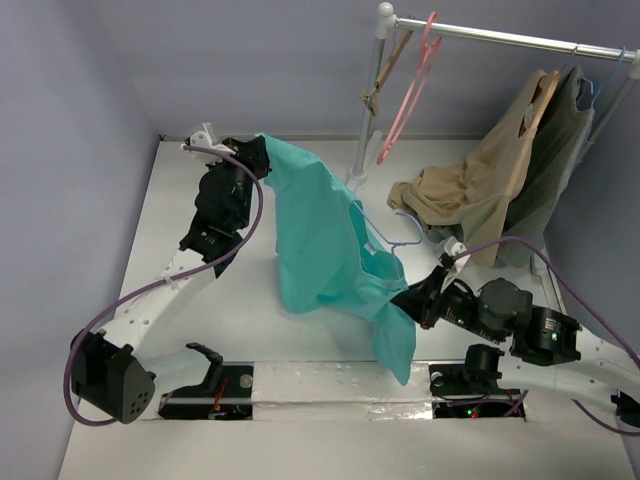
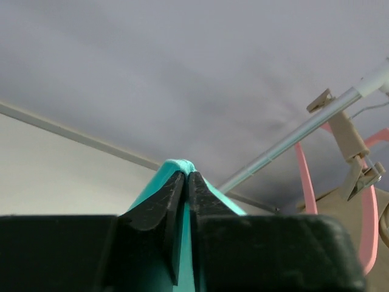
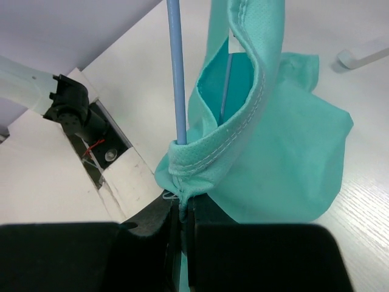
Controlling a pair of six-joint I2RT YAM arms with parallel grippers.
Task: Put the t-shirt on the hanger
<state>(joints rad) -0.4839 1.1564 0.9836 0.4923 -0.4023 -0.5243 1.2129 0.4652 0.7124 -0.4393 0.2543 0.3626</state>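
Note:
The hanger's hook sticks out uncovered, so my right gripper will next rise outward to the bare bar (image 1: 516,38) between the pink hanger and the tan garment and let go of the t-shirt by its neck opening.
The teal t-shirt (image 1: 325,240) hangs stretched in the air between my two grippers. My left gripper (image 1: 256,152) is shut on its upper far corner; teal cloth (image 2: 180,165) shows pinched at the fingertips in the left wrist view. My right gripper (image 1: 412,298) is shut on the shirt's stitched hem (image 3: 200,165) near the collar. The thin light-blue hanger (image 1: 385,240) sits partly inside the shirt; its hook sticks out to the right of the collar. In the right wrist view its blue bar (image 3: 177,73) runs up out of the shirt opening.
A metal clothes rail (image 1: 500,38) stands at the back right with a pink hanger (image 1: 410,90) and a brown wooden hanger (image 1: 385,70). A tan garment (image 1: 475,180) and a dark grey-green garment (image 1: 565,150) hang from it, draping onto the table (image 1: 180,200).

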